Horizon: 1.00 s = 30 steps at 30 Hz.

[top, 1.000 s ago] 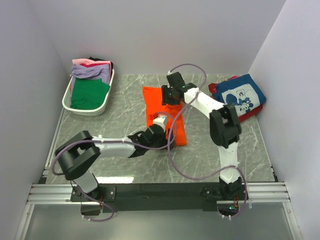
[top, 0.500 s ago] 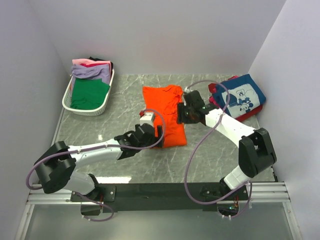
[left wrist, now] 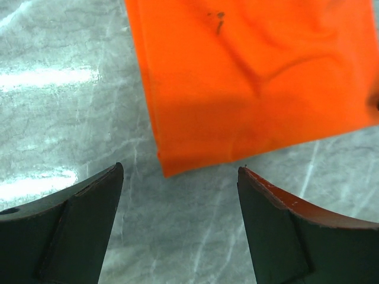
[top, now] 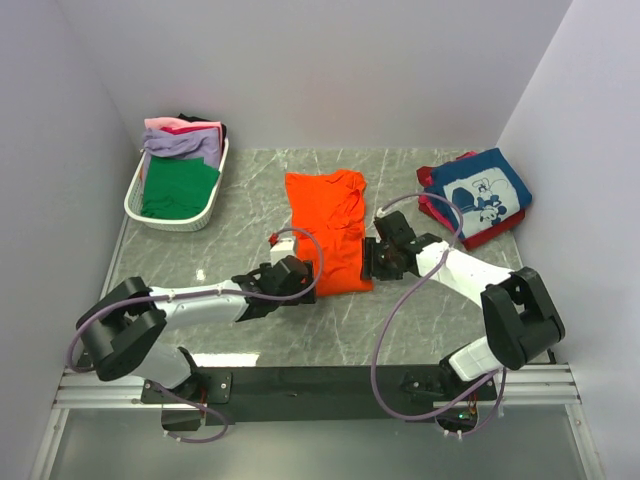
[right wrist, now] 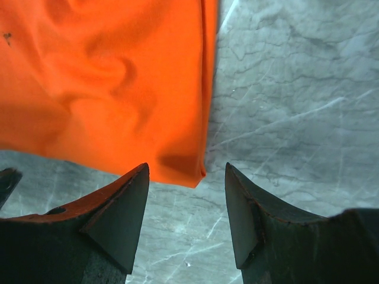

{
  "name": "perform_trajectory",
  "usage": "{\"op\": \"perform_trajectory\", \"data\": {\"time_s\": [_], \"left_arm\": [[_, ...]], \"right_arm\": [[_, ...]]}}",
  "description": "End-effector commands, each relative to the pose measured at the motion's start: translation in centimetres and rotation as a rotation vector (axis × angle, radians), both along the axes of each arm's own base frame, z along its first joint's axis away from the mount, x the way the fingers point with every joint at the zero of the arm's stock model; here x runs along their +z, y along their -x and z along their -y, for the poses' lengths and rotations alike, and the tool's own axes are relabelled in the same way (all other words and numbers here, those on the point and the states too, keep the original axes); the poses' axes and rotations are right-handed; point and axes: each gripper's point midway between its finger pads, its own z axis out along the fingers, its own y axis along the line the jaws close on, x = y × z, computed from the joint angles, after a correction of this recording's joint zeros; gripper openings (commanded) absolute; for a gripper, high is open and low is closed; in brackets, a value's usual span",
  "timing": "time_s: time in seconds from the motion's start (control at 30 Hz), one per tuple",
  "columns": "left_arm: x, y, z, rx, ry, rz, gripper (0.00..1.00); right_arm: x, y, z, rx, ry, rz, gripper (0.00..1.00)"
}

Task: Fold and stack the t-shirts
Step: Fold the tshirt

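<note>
I will next lower my right gripper onto the orange t-shirt's near corner on the navy t-shirt's side (top: 368,287) (right wrist: 194,177) below, since its open fingers already straddle that corner.
The orange t-shirt (top: 330,228) lies folded lengthwise on the marble table. My left gripper (top: 296,276) is open and empty, just above its near left corner (left wrist: 169,168). My right gripper (top: 374,258) is open and empty, just above its near right corner (right wrist: 192,177), with a finger to either side of it. A navy t-shirt with white cartoon print (top: 480,193) lies folded on a red one at the back right. Green (top: 178,186), lavender (top: 182,144), pink and black t-shirts sit in the basket.
The white slatted basket (top: 138,206) stands at the back left against the left wall. Grey walls close in the table on three sides. The arms' black base rail (top: 320,385) runs along the near edge.
My left gripper has moved left and my right gripper has drawn back toward me, from on top of the orange t-shirt to its near corners. The shirt's near part now lies flatter and smoother.
</note>
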Motion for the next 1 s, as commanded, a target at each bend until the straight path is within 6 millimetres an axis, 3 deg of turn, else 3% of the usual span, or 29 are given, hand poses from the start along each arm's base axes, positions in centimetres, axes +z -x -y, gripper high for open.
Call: {"op": "perform_trajectory", "data": {"time_s": [0.0,0.3,0.53,0.73,0.97], "left_arm": [[0.3,-1.2,0.6,0.029,0.023,0.026,0.83],[-1.3,-1.5,0.6,0.029,0.003,-0.012,0.77],[-1.8,-1.0,1.2,-0.008,0.017,-0.04,0.63],[-1.7,-1.0,2.2,-0.04,0.05,-0.044,0.52],[-2.6,-0.6,2.3,-0.046,0.044,-0.071,0.39]], "right_arm": [[0.6,-0.9,-1.2,-0.001,-0.058,0.052,0.61],[-1.4,-0.2,-0.9,-0.001,-0.036,0.001,0.61],[-3.3,1.1,-0.2,-0.014,-0.01,-0.05,0.61],[-3.4,1.8,0.2,-0.021,-0.011,-0.053,0.6],[-4.0,2.8,-0.4,-0.003,-0.014,-0.077,0.49]]}}
